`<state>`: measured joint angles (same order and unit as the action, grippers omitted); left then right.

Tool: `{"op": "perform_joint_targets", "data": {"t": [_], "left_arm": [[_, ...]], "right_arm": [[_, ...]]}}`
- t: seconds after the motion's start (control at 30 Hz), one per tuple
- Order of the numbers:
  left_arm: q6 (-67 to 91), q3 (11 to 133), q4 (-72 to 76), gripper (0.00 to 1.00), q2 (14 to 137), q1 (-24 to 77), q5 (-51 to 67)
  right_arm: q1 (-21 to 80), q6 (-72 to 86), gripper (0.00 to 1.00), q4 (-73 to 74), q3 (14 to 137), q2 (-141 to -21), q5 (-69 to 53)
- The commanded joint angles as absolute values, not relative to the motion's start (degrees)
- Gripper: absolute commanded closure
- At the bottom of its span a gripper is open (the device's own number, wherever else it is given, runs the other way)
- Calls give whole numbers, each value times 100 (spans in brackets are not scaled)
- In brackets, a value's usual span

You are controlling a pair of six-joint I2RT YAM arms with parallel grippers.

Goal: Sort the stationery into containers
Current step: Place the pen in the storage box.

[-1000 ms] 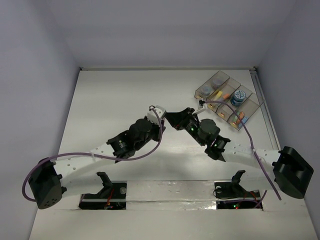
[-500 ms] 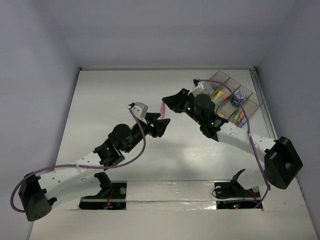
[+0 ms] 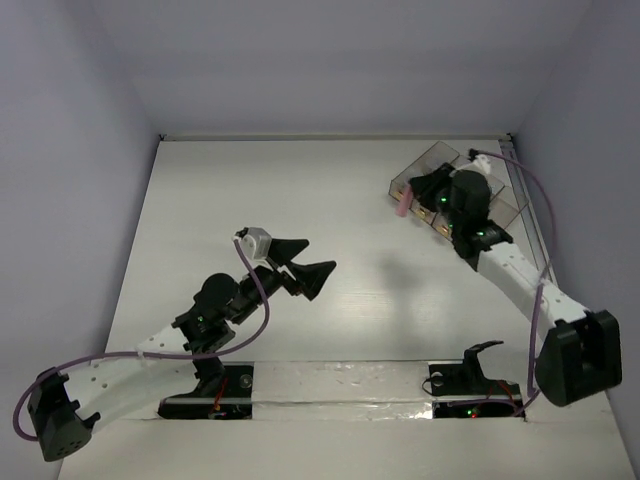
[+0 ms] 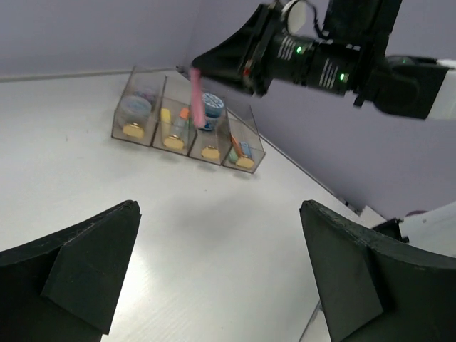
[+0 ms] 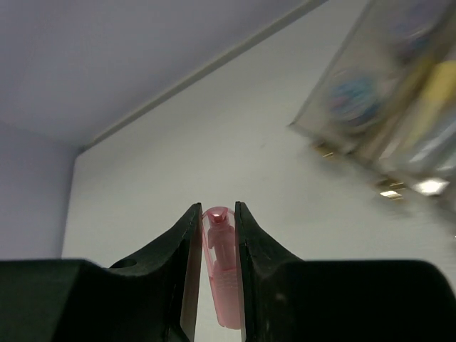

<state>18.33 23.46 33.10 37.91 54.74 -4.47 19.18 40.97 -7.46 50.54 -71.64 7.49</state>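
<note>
My right gripper goes to the right in the top view and down over the end bin nearest the side [image 3: 501, 212] next, which holds orange and blue sticks.
My right gripper [image 3: 410, 197] is shut on a pink translucent stick [image 3: 402, 207] that hangs from it just off the near-left corner of the containers [image 3: 437, 155]. In the right wrist view the pink stick [image 5: 219, 263] sits upright between the two fingers of the gripper [image 5: 216, 214], with the containers [image 5: 392, 107] blurred at upper right. In the left wrist view the containers [image 4: 185, 125] hold a blue tub [image 4: 211, 105], yellow pieces [image 4: 166, 114] and orange and blue sticks [image 4: 239, 149]. My left gripper [image 3: 310, 262] stands open and empty over mid-table; its point in its own view is [image 4: 221, 214].
The containers stand at the back right, close to the right wall [image 3: 570, 150]. The right arm [image 3: 510, 265] stretches over them and hides most bins from above. White table [image 3: 230, 190] spreads left of the bins. Purple cables trail along both arms.
The left gripper opened and drew back toward the near left. The right gripper carried the pink stick from mid-table to the back right, up to the containers.
</note>
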Motion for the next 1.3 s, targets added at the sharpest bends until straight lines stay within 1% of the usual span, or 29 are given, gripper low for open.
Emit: {"op": "perform_joint_targets", "data": {"t": [0.0, 0.03, 0.07, 0.17, 0.33, 0.47, 0.63, 0.7, 0.73, 0.8, 0.87, 0.9, 0.93, 1.0, 1.03, 1.13, 1.2, 1.23, 1.27], "left_arm": [[2144, 1971, 3849, 5, 3639, 5476, -35], [2171, 1890, 3945, 4, 3639, 5476, 182], [2197, 1811, 3998, 4, 3647, 5528, 228], [2206, 1644, 4131, 3, 3648, 5528, 421], [2101, 1591, 3938, 3, 3411, 5528, 466], [2153, 1477, 3797, 2, 3051, 5528, 369], [2171, 1485, 3735, 1, 3023, 5528, 378], [2171, 1494, 3727, 1, 3041, 5528, 378], [2171, 1494, 3727, 1, 3041, 5528, 369], [2171, 1477, 3744, 1, 3050, 5528, 334], [2171, 1477, 3753, 1, 3093, 5528, 308], [2171, 1494, 3762, 1, 3120, 5528, 308], [2180, 1494, 3762, 1, 3155, 5528, 308], [2171, 1503, 3779, 1, 3225, 5528, 299], [2171, 1512, 3788, 1, 3269, 5528, 290], [2153, 1512, 3788, 1, 3313, 5528, 246], [2145, 1503, 3779, 1, 3305, 5528, 263], [2153, 1494, 3814, 1, 3287, 5528, 351], [2145, 1477, 3875, 1, 3235, 5528, 369]], "right_arm": [[794, 3516, 100, -19, 4773, -6558, 1205], [452, 3437, 100, 174, 4694, -6444, 1013], [-187, 3393, 100, 219, 4563, -6225, 932], [-1051, 3191, 100, 491, 4570, -6056, 809], [-1511, 2673, 100, 826, 5000, -6468, 1370], [-1661, 2610, 100, 782, 5299, -7048, 1354], [-1784, 2768, 100, 721, 5616, -7742, 1275], [-1784, 2821, 94, 651, 5695, -8032, 1204], [-1784, 2847, 89, 624, 5721, -8103, 1047], [-1784, 2918, 84, 606, 5818, -8349, 888], [-1836, 3040, 71, 580, 5862, -8455, 791], [-1837, 3067, 57, 597, 5906, -8525, 774], [-1837, 3093, 49, 598, 5924, -8543, 713], [-1837, 3120, 39, 580, 5941, -8508, 659], [-1837, 3120, 28, 606, 5950, -8490, 633], [-1837, 3146, 18, 659, 5985, -8272, 415], [-1837, 3208, 17, 555, 5924, -8000, 81], [-1837, 3339, 16, 415, 5698, -7589, -521], [-1837, 3453, 16, 239, 5539, -7359, -875]]}}
